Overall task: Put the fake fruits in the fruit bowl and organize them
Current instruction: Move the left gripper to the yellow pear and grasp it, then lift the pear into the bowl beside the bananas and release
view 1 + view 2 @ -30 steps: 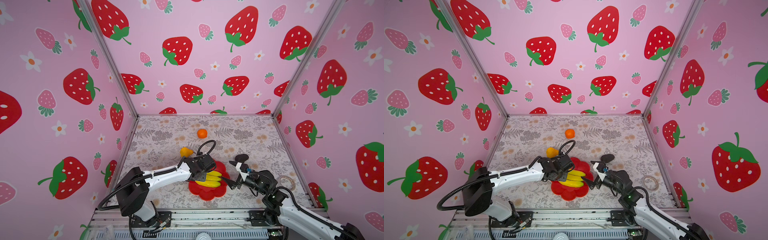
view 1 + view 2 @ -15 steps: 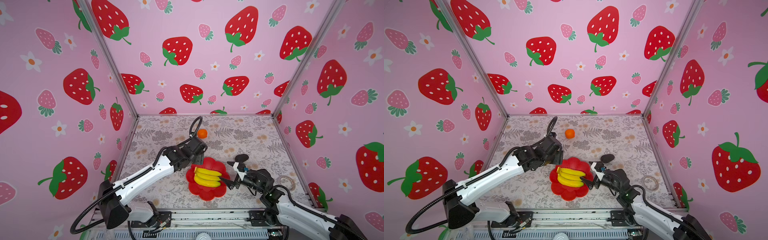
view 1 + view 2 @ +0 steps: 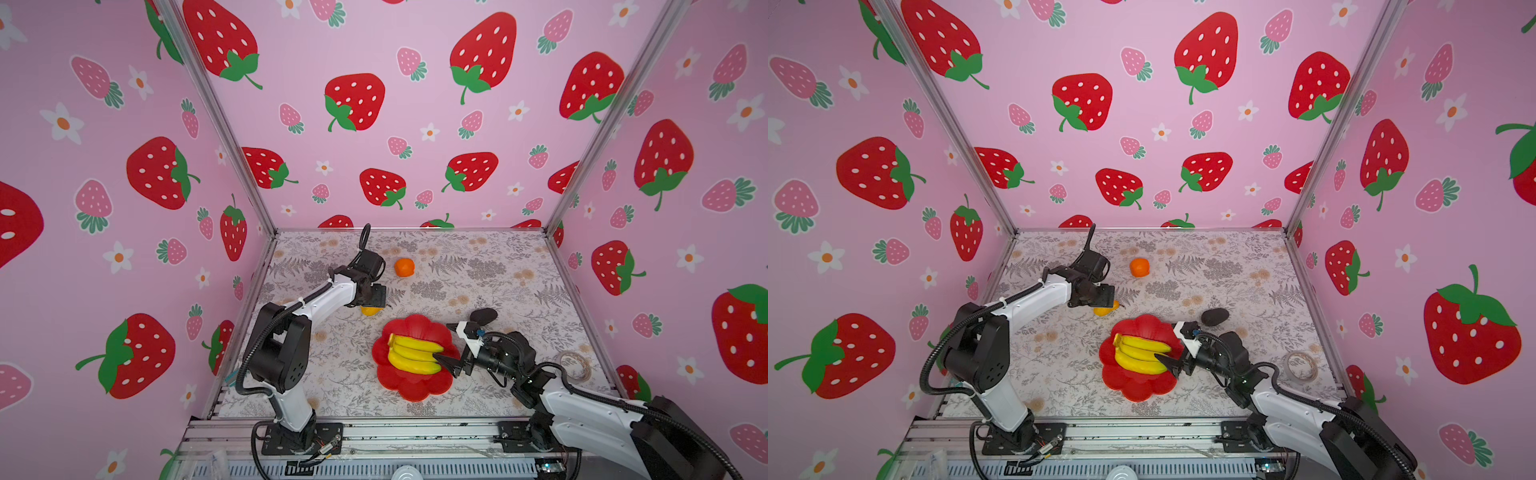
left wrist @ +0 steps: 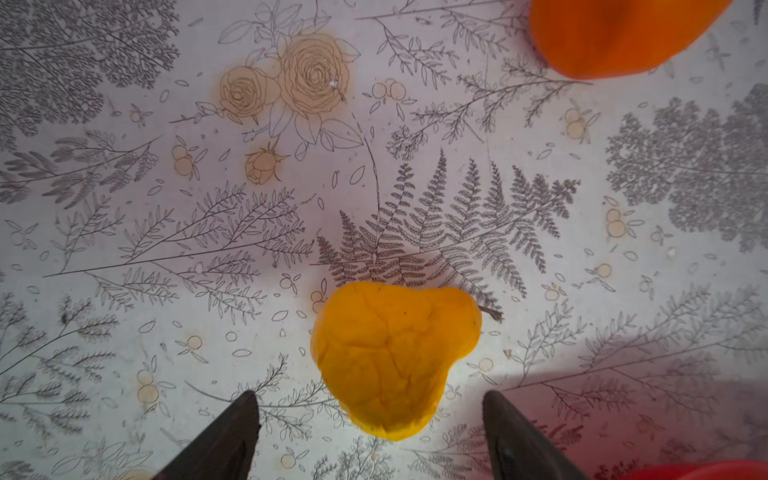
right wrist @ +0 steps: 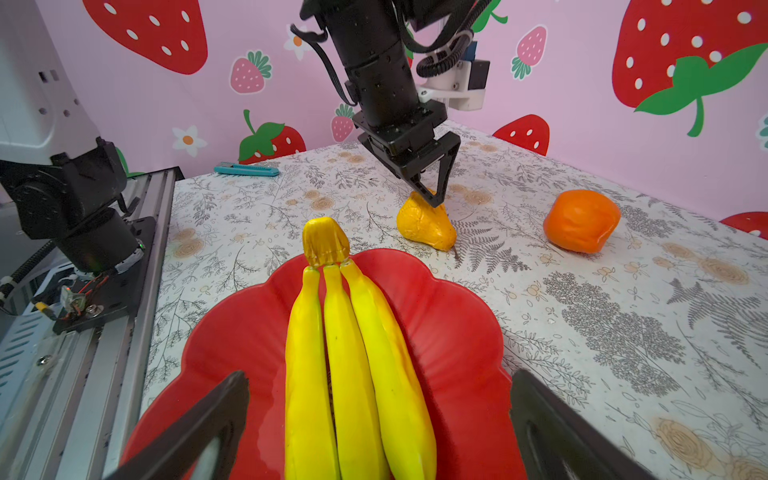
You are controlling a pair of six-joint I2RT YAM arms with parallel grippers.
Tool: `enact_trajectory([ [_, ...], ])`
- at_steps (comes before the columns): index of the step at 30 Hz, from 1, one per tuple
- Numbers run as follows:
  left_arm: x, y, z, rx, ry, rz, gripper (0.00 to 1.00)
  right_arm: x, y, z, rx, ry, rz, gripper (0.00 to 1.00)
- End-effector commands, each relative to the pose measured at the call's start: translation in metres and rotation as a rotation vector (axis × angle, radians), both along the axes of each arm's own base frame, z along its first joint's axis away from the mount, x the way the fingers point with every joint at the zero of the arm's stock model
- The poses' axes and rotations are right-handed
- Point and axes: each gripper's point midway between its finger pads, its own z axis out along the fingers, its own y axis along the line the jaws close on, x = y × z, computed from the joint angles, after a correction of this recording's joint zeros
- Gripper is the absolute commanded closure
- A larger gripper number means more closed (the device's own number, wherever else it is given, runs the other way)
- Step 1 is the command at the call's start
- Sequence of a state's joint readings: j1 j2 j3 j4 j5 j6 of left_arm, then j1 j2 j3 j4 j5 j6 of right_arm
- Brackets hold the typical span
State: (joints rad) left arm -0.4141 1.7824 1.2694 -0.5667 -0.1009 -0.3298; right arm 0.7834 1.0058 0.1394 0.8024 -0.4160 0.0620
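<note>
The pear's wide body (image 3: pixel 1101 311) (image 4: pixel 379 356) gets my left gripper down around it and closed next, since the pear's body lies below it, within the spread of its open fingers.
The yellow banana bunch (image 3: pixel 415 353) (image 3: pixel 1142 353) (image 5: pixel 353 353) lies in the red flower-shaped fruit bowl (image 3: pixel 409 390) (image 3: pixel 1138 388) (image 5: pixel 457 332). My right gripper (image 3: pixel 446 361) (image 5: pixel 378 374) is open, its fingers on either side of the bunch's tip end with gaps. The yellow-orange pear (image 3: pixel 370 311) (image 4: pixel 395 357) (image 5: pixel 426 226) lies on the table left of the bowl. My left gripper (image 4: pixel 368 395) (image 5: pixel 430 195) hangs open right over it, not gripping. The orange (image 3: pixel 404 267) (image 5: pixel 582 220) sits farther back. A dark avocado (image 3: pixel 483 316) (image 3: pixel 1214 316) lies behind the right wrist.
A clear tape roll (image 3: pixel 575 365) (image 3: pixel 1300 365) lies near the right wall. A blue utility knife (image 5: pixel 245 169) rests by the left wall at the table's front. Strawberry-print walls close in three sides; the metal rail (image 3: pixel 374 432) runs along the front.
My left gripper has let go of the bananas in the bowl, opened wider and moved back and left to over the pear. The right arm has barely moved.
</note>
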Motion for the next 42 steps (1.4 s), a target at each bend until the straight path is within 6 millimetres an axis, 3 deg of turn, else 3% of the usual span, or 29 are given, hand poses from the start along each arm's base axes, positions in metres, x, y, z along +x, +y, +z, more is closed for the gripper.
enact_trajectory([
  [1,0.011,-0.013,-0.003,-0.045,-0.004,-0.055,0.13,0.003,0.002,0.010,0.015,-0.049,-0.004,0.01],
  [10,0.014,-0.016,-0.030,-0.066,0.046,-0.054,0.13,0.004,0.008,-0.001,-0.011,-0.022,0.016,0.01],
  [15,0.015,-0.020,-0.034,-0.095,0.036,-0.046,0.28,0.004,0.008,-0.003,-0.012,-0.019,0.013,0.01],
  [19,0.018,-0.019,-0.023,-0.105,0.004,-0.030,0.38,0.005,0.007,-0.002,-0.012,-0.022,0.010,0.01],
  [23,0.016,-0.019,0.005,-0.127,-0.039,-0.003,0.42,0.006,0.004,0.002,0.003,-0.028,-0.002,0.01],
  [26,0.008,-0.033,0.031,-0.150,-0.081,-0.027,0.44,0.013,-0.004,0.005,0.022,-0.020,-0.049,0.01],
  [30,-0.013,-0.071,0.059,-0.191,-0.118,-0.120,0.44,0.026,-0.019,0.008,0.057,0.005,-0.124,0.01],
  [36,-0.044,-0.125,0.064,-0.165,-0.168,-0.228,0.43,0.029,-0.027,0.013,0.086,0.008,-0.151,0.01],
  [42,-0.052,-0.150,0.042,-0.045,-0.173,-0.292,0.43,0.025,-0.024,0.016,0.096,0.010,-0.126,0.01],
])
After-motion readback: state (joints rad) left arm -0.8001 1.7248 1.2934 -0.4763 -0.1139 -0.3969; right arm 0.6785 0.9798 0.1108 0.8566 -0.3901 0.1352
